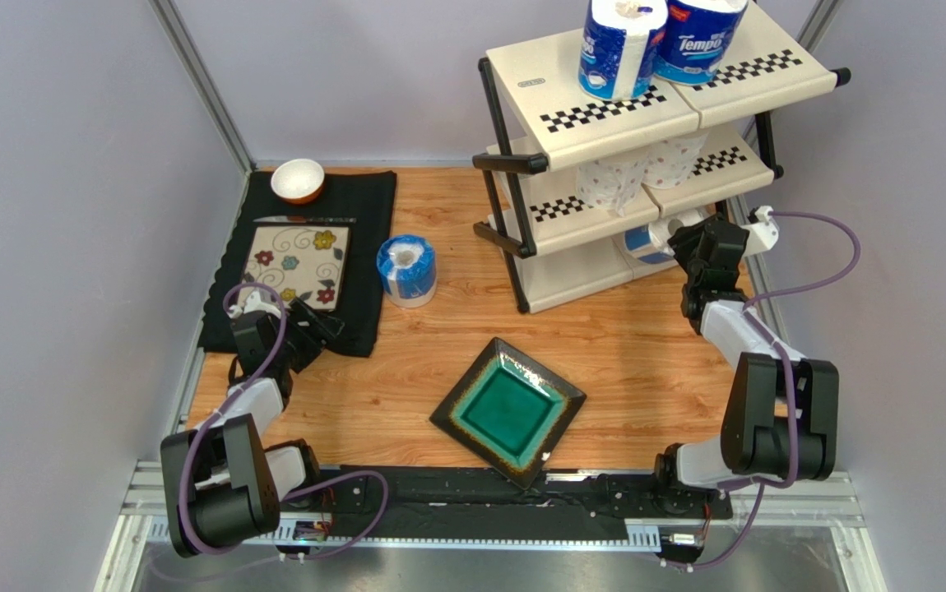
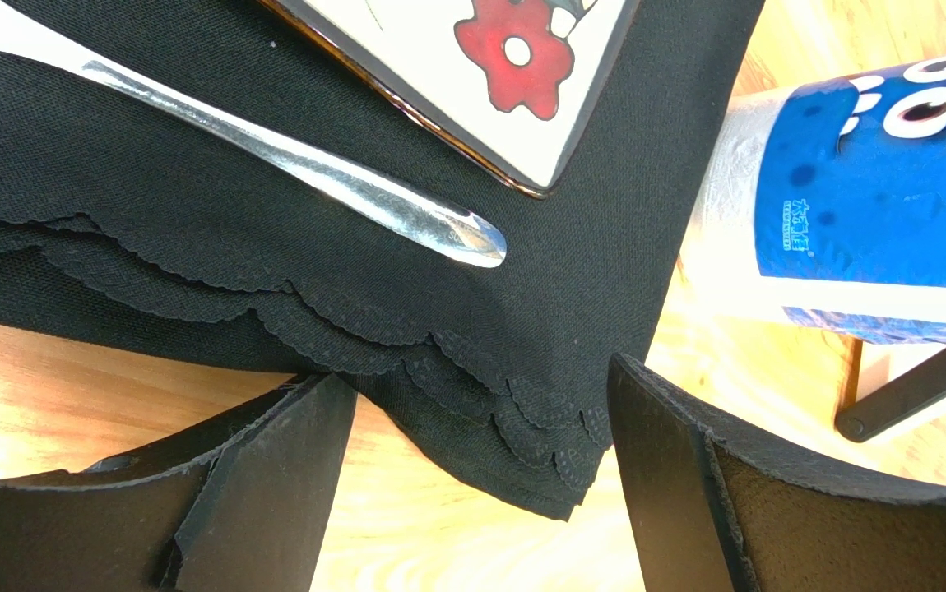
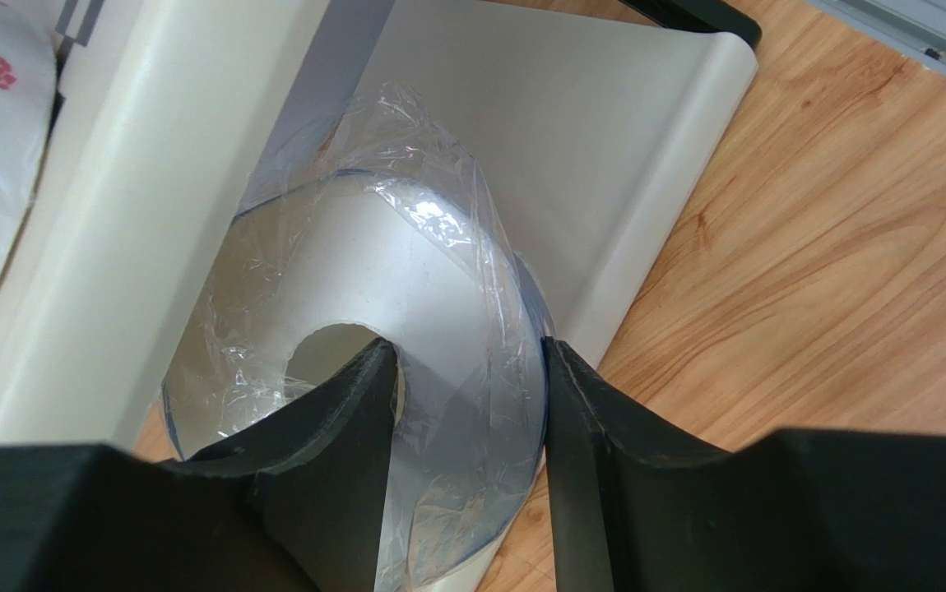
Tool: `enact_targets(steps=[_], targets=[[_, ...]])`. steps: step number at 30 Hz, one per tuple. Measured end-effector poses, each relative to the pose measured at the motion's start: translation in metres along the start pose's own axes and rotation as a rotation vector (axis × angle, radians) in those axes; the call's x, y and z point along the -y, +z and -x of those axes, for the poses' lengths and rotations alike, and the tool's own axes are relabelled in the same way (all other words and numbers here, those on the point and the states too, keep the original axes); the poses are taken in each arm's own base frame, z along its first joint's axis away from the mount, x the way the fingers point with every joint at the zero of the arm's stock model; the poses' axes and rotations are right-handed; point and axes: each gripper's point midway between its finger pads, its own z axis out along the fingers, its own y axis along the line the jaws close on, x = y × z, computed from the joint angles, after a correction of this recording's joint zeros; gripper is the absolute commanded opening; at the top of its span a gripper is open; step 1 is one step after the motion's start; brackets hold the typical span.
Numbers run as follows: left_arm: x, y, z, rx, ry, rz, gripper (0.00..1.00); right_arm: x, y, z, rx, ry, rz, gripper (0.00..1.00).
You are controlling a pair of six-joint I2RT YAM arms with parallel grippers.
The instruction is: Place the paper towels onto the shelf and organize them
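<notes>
The right gripper eases down and slightly outward beneath the shelf's middle level and opens next, as the plastic-wrapped roll (image 3: 441, 271) still overlaps the bottom level's front edge.
The shelf (image 1: 565, 86) stands at the back right. Two blue-and-white wrapped paper towels (image 1: 620, 43) stand on its top tier, and white rolls with faint flower print (image 1: 639, 179) sit on the middle tier. My right gripper (image 1: 678, 243) is at the bottom tier (image 3: 589, 123), shut on a plastic-wrapped roll (image 3: 441, 271): one finger is in its hollow core, the other is on its outer side (image 3: 466, 352). Another blue-wrapped roll (image 1: 406, 269) stands on the table and also shows in the left wrist view (image 2: 874, 173). My left gripper (image 1: 317, 327) is open and empty over the placemat's corner (image 2: 481, 382).
A black placemat (image 1: 367, 210) at the back left holds a flower-pattern plate (image 1: 296, 262), a white bowl (image 1: 298, 180) and a spoon (image 2: 317, 173). A green square plate (image 1: 509, 410) lies at the table's near middle. Grey walls close in on both sides.
</notes>
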Motion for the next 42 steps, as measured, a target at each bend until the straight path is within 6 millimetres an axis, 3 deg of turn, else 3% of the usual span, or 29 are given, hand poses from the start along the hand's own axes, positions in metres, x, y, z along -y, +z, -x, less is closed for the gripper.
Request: enact_targets(steps=[10, 30, 42], targets=[[0.001, 0.000, 0.000, 0.000, 0.001, -0.005, 0.84, 0.007, 0.018, -0.019, -0.030, 0.034, -0.010, 0.31], [0.001, 0.001, 0.001, -0.004, -0.015, -0.015, 0.84, -0.011, 0.031, -0.023, -0.072, 0.045, 0.059, 0.57], [0.001, 0.001, 0.001, -0.002, -0.016, -0.019, 0.84, -0.016, 0.031, -0.019, -0.068, 0.045, 0.077, 0.60]])
